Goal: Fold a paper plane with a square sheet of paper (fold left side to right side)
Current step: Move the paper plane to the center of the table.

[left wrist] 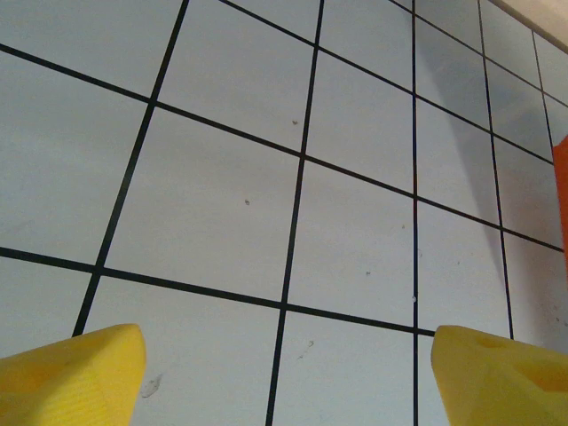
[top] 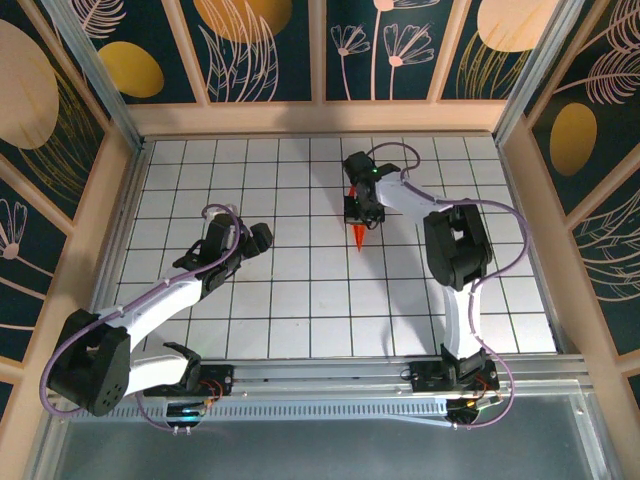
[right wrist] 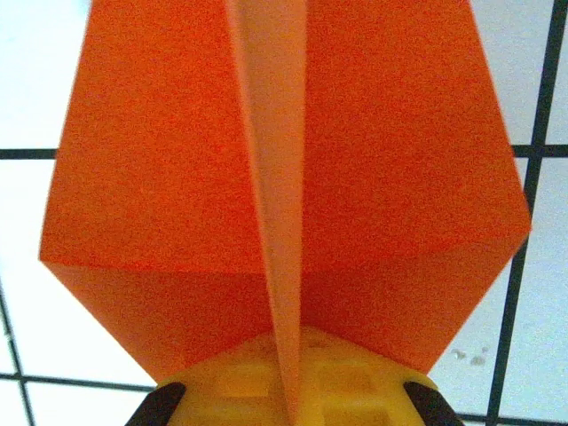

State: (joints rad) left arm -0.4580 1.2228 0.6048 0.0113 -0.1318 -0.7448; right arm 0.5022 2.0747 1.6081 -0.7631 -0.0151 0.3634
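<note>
The folded plane is still in my right gripper above the table. My right gripper needs to move down next toward the white tiles beneath it and let go of the paper plane (top: 358,237) there.
The paper plane (top: 358,237) is bright orange paper folded into a narrow pointed shape, held above the grid table (top: 300,300) right of centre. My right gripper (top: 360,211) is shut on it. In the right wrist view the yellow fingers (right wrist: 355,386) pinch the raised middle crease of the orange paper plane (right wrist: 382,160), with a wing spreading to each side. My left gripper (top: 257,238) hangs open over bare tiles to the left of the plane. Its yellow fingertips (left wrist: 80,377) stand wide apart, nothing between them, and an orange sliver of the paper plane (left wrist: 561,204) shows at the right edge.
White tiles with black grid lines cover the table. Wooden walls (top: 520,160) close it in at the back and both sides. An aluminium rail (top: 330,375) with both arm bases runs along the near edge.
</note>
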